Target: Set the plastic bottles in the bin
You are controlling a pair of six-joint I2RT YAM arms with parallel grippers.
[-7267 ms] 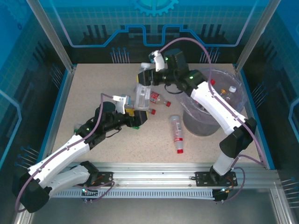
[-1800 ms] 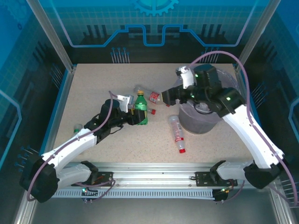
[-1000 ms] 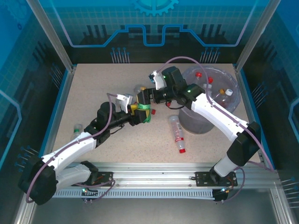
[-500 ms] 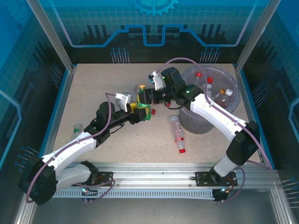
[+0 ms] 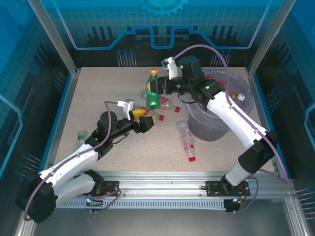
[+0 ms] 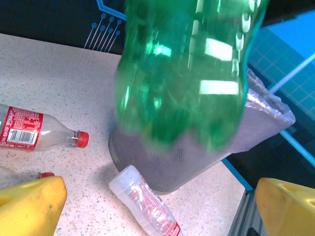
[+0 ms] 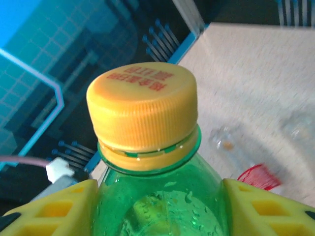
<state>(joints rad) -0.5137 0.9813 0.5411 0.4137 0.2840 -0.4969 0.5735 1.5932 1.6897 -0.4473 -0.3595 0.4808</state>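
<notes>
The green bottle (image 5: 153, 96) is still hanging above the table outside the bin. My right gripper will next swing over the bin's opening (image 5: 237, 90), go down inside and let go of the bottle.
My right gripper (image 5: 158, 88) is shut on the green bottle (image 5: 153, 96), held upright above the table, left of the bin (image 5: 216, 129). In the right wrist view its yellow cap (image 7: 142, 105) rises between my yellow fingers (image 7: 49, 211). My left gripper (image 5: 143, 119) is open and empty, below and in front of that bottle; its wrist view looks up at the green bottle (image 6: 187, 73) before the bin (image 6: 197, 162). Clear red-labelled bottles lie on the table: two (image 5: 168, 104) behind my left gripper, one (image 5: 186, 140) before the bin; a clear bottle with some green on it lies (image 5: 80, 139) far left. Capped bottles (image 5: 241, 97) lie in the bin.
The bin is lined with a lavender bag (image 5: 248, 105) and stands at the right back. Blue rails (image 5: 63, 115) edge the table, with a metal frame (image 5: 162, 179) along the front. In the left wrist view a red-capped bottle (image 6: 34, 135) lies left of the bin.
My left gripper has opened, let go of the green bottle and drawn back. My right gripper has closed on the bottle and lifted it up.
</notes>
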